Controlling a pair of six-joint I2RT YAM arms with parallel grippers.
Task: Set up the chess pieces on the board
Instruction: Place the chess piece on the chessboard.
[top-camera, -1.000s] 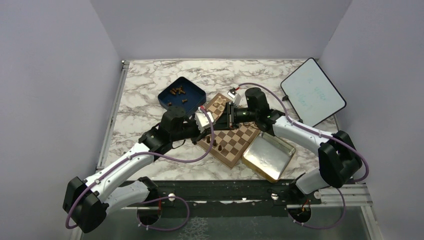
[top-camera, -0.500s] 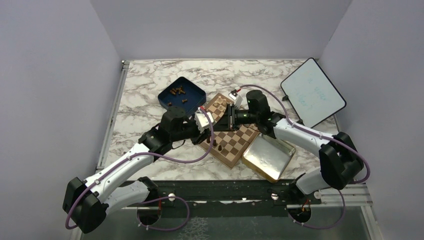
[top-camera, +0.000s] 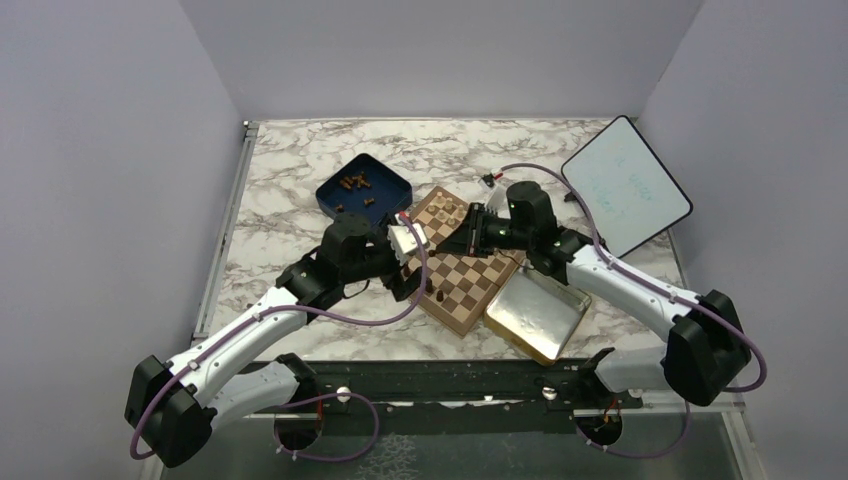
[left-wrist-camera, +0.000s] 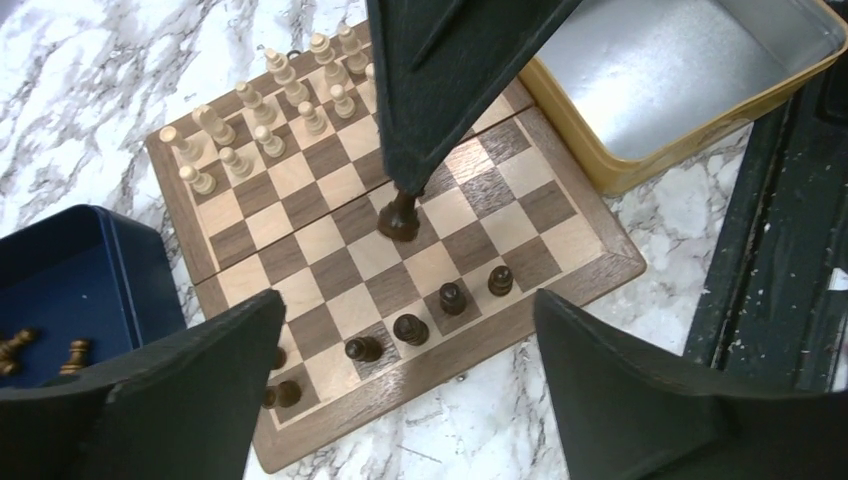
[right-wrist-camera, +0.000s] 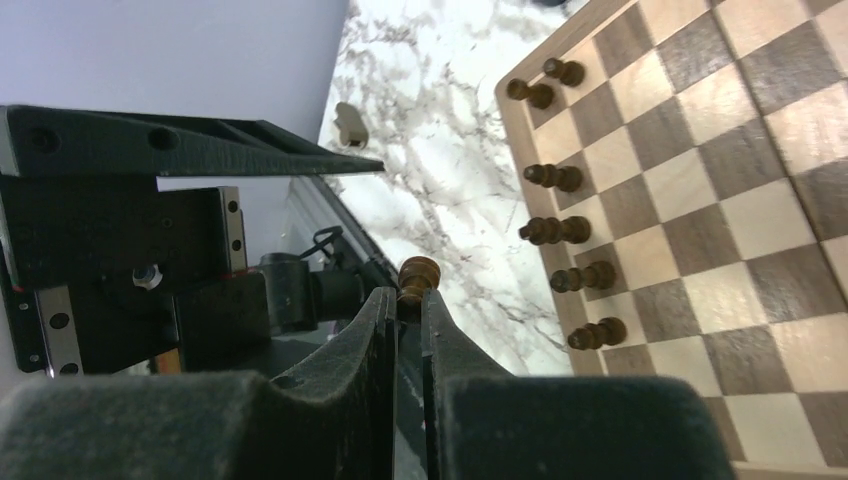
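Note:
Next, my right gripper goes back and down to release the piece, since the empty second-row dark square by the tray lies below and behind it.
The board (top-camera: 470, 280) lies at an angle between the arms. Several dark chess pieces (left-wrist-camera: 410, 328) stand along its near edge row, also seen from the right wrist (right-wrist-camera: 555, 230). Pale chessmen (left-wrist-camera: 270, 110) fill the two far rows. My left gripper (left-wrist-camera: 410, 305) hangs open above that near edge, with nothing between its fingers (left-wrist-camera: 150, 400). My right gripper (right-wrist-camera: 405, 300) is shut on one dark piece (right-wrist-camera: 418, 272). In the left wrist view that piece (left-wrist-camera: 400, 215) hangs from the right fingers (left-wrist-camera: 450, 80) over the board's middle. It does not touch the board.
A dark blue box (top-camera: 363, 186) with several more dark pieces (top-camera: 353, 181) sits behind the board to the left. A gold-rimmed metal tray (top-camera: 537, 312) touches the board's right corner. A whiteboard (top-camera: 625, 185) leans at the back right. The table's front rail (left-wrist-camera: 780, 250) runs close by.
My left gripper has opened over the board's near edge. The right arm has swung to the right and its gripper has tilted, still shut on its piece.

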